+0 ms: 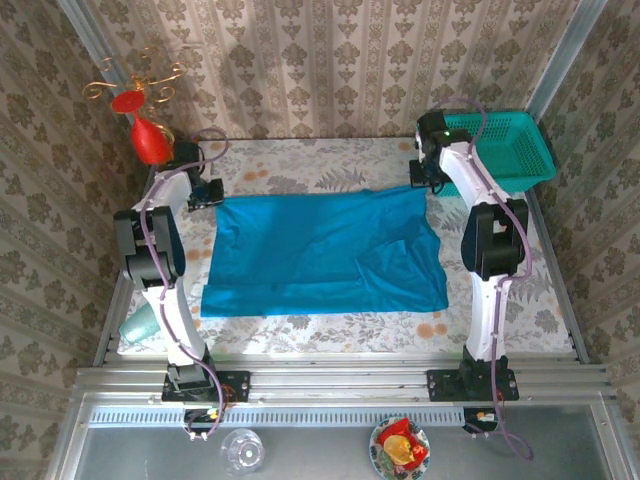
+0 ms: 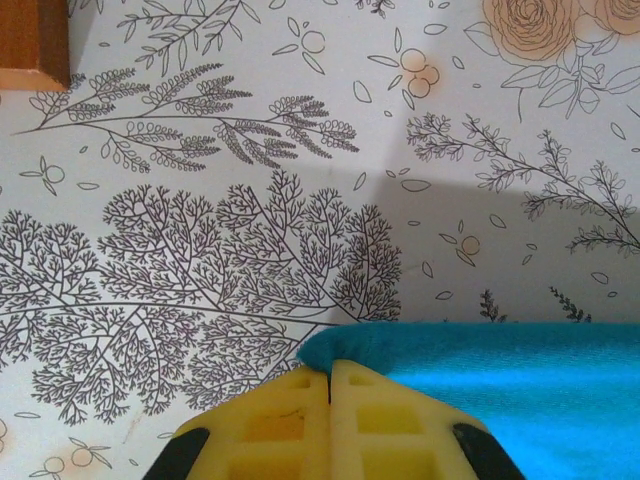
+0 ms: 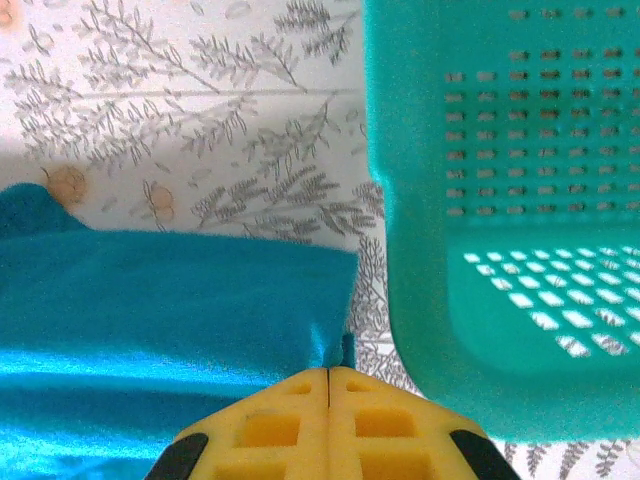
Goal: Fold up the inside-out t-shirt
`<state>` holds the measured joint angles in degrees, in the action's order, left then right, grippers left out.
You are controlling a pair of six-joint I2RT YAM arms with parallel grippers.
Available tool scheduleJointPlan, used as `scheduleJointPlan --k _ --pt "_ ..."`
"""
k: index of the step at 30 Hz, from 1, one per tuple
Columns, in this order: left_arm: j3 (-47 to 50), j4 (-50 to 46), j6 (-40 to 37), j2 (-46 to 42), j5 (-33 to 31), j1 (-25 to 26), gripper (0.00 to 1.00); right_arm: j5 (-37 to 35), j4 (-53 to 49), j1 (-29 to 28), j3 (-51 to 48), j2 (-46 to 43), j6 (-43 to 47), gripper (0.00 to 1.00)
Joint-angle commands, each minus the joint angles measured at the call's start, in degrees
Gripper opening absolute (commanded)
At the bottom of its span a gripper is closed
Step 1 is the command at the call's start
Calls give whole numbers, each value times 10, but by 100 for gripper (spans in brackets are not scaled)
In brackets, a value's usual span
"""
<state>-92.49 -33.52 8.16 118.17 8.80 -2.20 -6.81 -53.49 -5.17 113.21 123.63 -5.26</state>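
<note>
Next, the left gripper brings the pinched far corner of the t-shirt back and releases it onto the t-shirt by the near band point(image 1: 222, 272), since the far part lies unfolded.
The inside-out t-shirt point(image 1: 325, 255) lies spread as a wide blue rectangle in the middle of the flowered table. My left gripper point(image 1: 208, 193) is at its far left corner. In the left wrist view the yellow fingertips point(image 2: 330, 372) are pressed together, with the rounded edge of the t-shirt point(image 2: 520, 385) pinched between them. My right gripper point(image 1: 422, 178) is at the far right corner. In the right wrist view it point(image 3: 329, 372) is shut on a small gathered fold of the t-shirt point(image 3: 170, 300), whose cloth puckers up into the jaws.
A teal mesh basket point(image 1: 505, 150) stands at the back right, its wall point(image 3: 480, 200) close beside my right gripper. A red ornament on a gold stand point(image 1: 150, 140) is at the back left. A teal cup point(image 1: 140, 322) sits at the left edge, and a wooden block point(image 2: 30, 45) lies beyond the left gripper.
</note>
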Motion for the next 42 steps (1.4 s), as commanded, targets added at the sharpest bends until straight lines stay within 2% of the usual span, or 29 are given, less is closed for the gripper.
scheduleJointPlan --k 1,20,28,42 --pt "17 4 14 -34 17 -6 0 6 12 4 -34 -50 -22 0" --pt "314 38 93 -280 -24 -30 0 57 66 0 -382 -287 -97 0" --pt "377 15 124 -354 -12 -65 0 74 89 -3 -478 -348 -120 0" --pt "488 15 181 -445 -8 -75 0 53 108 -5 -565 -375 -148 0"
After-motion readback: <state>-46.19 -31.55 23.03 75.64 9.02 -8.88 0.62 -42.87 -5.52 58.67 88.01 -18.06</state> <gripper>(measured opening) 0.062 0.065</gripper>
